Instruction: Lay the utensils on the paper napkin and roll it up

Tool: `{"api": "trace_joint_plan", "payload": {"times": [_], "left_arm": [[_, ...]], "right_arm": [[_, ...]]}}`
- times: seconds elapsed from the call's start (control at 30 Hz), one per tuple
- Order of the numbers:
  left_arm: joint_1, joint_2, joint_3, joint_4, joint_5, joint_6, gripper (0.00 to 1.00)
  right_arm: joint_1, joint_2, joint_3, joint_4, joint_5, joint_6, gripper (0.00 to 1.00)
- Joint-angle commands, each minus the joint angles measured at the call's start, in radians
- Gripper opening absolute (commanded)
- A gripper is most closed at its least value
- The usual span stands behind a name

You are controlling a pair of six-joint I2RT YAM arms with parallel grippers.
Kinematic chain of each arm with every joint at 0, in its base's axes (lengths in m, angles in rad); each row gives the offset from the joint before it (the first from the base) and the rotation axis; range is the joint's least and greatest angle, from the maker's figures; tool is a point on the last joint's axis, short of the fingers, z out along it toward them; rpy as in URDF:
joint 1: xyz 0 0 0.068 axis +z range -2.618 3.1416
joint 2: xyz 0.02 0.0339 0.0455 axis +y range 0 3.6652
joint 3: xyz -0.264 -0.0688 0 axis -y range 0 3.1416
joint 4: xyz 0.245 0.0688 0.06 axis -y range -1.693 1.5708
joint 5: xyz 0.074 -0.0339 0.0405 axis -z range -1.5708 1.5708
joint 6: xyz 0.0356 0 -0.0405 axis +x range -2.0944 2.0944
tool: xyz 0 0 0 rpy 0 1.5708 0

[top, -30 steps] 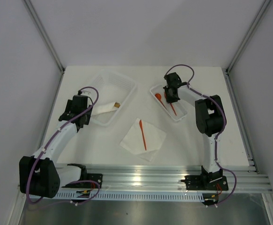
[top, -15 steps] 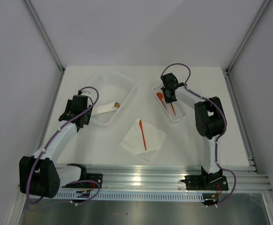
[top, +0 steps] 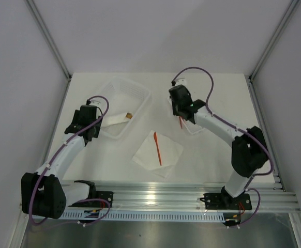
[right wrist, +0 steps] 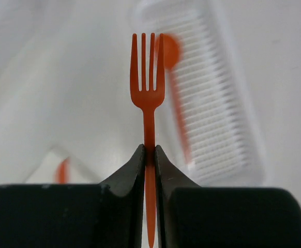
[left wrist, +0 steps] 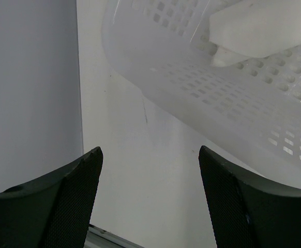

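Observation:
The right gripper swings back and down next to the bare napkin [right wrist: 45, 171] beside the knife, which lies to its left in the top view, then releases the fork [right wrist: 148, 77].
The white paper napkin [top: 160, 155] lies flat on the table's middle with an orange-red knife [top: 157, 149] on it. My right gripper [top: 180, 113] hangs above the left edge of the small white tray [top: 196, 128]. It is shut on the handle of an orange-red fork [right wrist: 148, 77], held tines-forward. The right wrist view shows that gripper [right wrist: 149, 151], an orange-red spoon [right wrist: 172, 88] blurred in the tray [right wrist: 223, 124] beyond, and the napkin corner [right wrist: 47, 168] at lower left. My left gripper [top: 87, 114] is open and empty beside the big basket [top: 135, 93].
The big perforated white basket [left wrist: 217, 98] holds a white paper roll [top: 117, 119] with a brown tip. Grey walls close in the left, right and back. A metal rail runs along the near edge.
My right gripper has risen from down in the small tray, lifting the fork out of it. The left arm, napkin and knife have not moved.

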Motion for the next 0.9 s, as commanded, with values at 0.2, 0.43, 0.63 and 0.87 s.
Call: {"api": "trace_joint_plan", "payload": {"times": [0.2, 0.43, 0.63, 0.87], "left_arm": [[0.006, -0.037, -0.012, 0.025, 0.038, -0.001, 0.79], [0.006, -0.052, -0.024, 0.031, 0.052, -0.001, 0.79], [0.006, -0.04, -0.024, 0.035, 0.055, 0.001, 0.79], [0.006, -0.032, -0.026, 0.036, 0.052, 0.001, 0.79]], "right_arm": [[0.449, -0.14, -0.237, 0.068, 0.016, 0.517, 0.0], [0.524, 0.015, -0.147, -0.022, 0.047, 0.534, 0.0], [0.493, 0.051, -0.142, 0.015, 0.031, 0.52, 0.0], [0.453, 0.09, -0.147, 0.039, -0.016, 0.51, 0.0]]}}
